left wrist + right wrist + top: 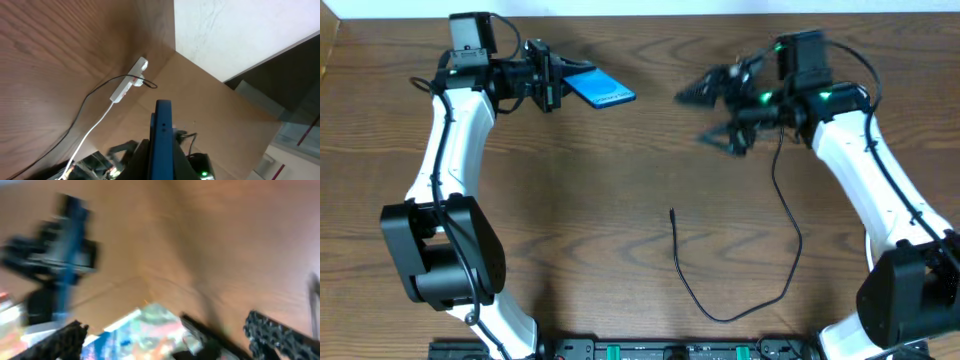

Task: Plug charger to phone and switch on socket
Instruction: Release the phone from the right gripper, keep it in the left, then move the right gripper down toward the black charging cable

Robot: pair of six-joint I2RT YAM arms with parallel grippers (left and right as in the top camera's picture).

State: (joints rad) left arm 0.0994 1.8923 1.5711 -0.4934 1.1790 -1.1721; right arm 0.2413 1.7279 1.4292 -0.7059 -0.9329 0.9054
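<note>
The right gripper moves back and down onto the charger's plug end (672, 214) (313, 283) next, turning its open fingers toward the table, since that plug end lies free.
My left gripper (555, 80) is at the far left, shut on the phone (601, 90), whose blue screen sticks out to the right above the table. In the left wrist view the phone (163, 134) stands edge-on between the jaws (162, 162). The socket (128, 84) shows only there, a white strip far off with a white cord and a black cable at it. My right gripper (700, 116) is open and empty at the far right, raised. The charger cable (790, 262) loops over the table; its plug tip (672, 212) lies free at the middle. The right wrist view is blurred; its fingers (165, 330) are spread.
The wooden table (570, 220) ends at a white wall at the back. In the overhead view the socket is hidden under the right arm. A blurred colourful patch (150, 330) shows low in the right wrist view.
</note>
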